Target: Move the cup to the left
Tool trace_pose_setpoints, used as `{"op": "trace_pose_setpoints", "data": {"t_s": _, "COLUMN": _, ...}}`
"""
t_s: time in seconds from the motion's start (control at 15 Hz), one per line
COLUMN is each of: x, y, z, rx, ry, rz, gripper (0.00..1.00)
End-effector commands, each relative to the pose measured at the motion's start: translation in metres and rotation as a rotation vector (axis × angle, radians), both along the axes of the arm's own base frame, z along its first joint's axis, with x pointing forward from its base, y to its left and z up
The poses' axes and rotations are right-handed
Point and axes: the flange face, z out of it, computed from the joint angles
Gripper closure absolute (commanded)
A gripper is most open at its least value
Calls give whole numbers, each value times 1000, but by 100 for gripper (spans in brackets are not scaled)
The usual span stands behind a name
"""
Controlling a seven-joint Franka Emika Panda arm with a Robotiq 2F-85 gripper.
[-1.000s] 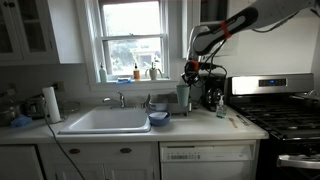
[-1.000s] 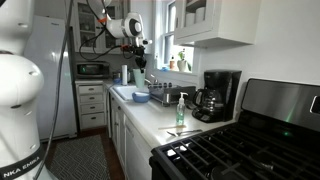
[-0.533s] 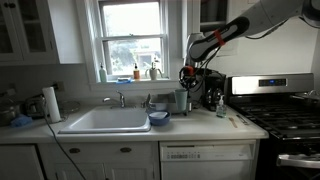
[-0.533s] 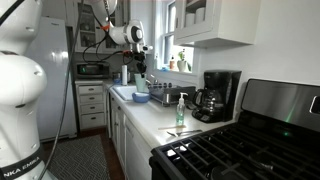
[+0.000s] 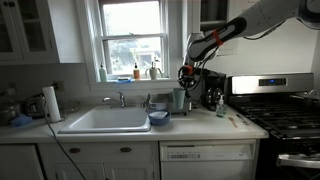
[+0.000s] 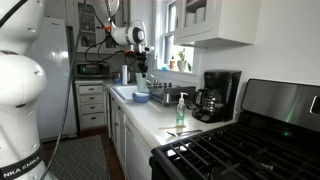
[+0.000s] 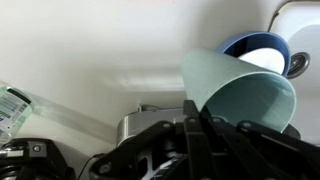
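Note:
Next, my gripper needs to carry the cup (image 5: 180,98) down until its base meets the counter beside the blue bowl (image 5: 159,118), then I open my fingertips.
The pale teal cup (image 7: 240,95) fills the right of the wrist view, tilted, with its rim between my fingers. My gripper (image 7: 195,125) is shut on the cup. In both exterior views the gripper (image 5: 186,78) (image 6: 140,66) hangs over the counter with the cup (image 5: 180,98) under it, left of the black coffee maker (image 5: 212,90) and right of the blue bowl (image 5: 159,118). The cup's base hangs clear of the counter.
The blue bowl (image 7: 255,50) lies just past the cup, at the edge of the white sink (image 5: 105,122). A green soap bottle (image 6: 181,112) and the coffee maker (image 6: 218,95) stand toward the stove (image 5: 285,115). A paper towel roll (image 5: 50,103) stands at the far left.
The gripper with the cup has shifted a little to the left, away from the coffee maker and toward the bowl. Little has moved in the last half second.

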Motion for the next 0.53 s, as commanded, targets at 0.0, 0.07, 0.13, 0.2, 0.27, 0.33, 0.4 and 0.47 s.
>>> {"op": "trace_pose_setpoints", "data": {"t_s": 0.0, "x": 28, "y": -5, "z": -5, "rx": 39, "ry": -45, "rz": -15, "gripper": 99}}
{"op": "trace_pose_setpoints", "data": {"t_s": 0.07, "x": 33, "y": -8, "z": -10, "rx": 41, "ry": -49, "rz": -24, "gripper": 99}}
{"op": "trace_pose_setpoints", "data": {"t_s": 0.13, "x": 37, "y": -10, "z": -14, "rx": 43, "ry": -51, "rz": -29, "gripper": 99}}
{"op": "trace_pose_setpoints", "data": {"t_s": 0.2, "x": 43, "y": -13, "z": -19, "rx": 45, "ry": -54, "rz": -35, "gripper": 99}}
{"op": "trace_pose_setpoints", "data": {"t_s": 0.27, "x": 48, "y": -16, "z": -23, "rx": 40, "ry": -64, "rz": -46, "gripper": 99}}
{"op": "trace_pose_setpoints", "data": {"t_s": 0.33, "x": 53, "y": -18, "z": -28, "rx": 40, "ry": -65, "rz": -52, "gripper": 99}}
{"op": "trace_pose_setpoints", "data": {"t_s": 0.4, "x": 58, "y": -22, "z": -33, "rx": 41, "ry": -64, "rz": -59, "gripper": 99}}
{"op": "trace_pose_setpoints", "data": {"t_s": 0.47, "x": 63, "y": -24, "z": -36, "rx": 43, "ry": -68, "rz": -62, "gripper": 99}}
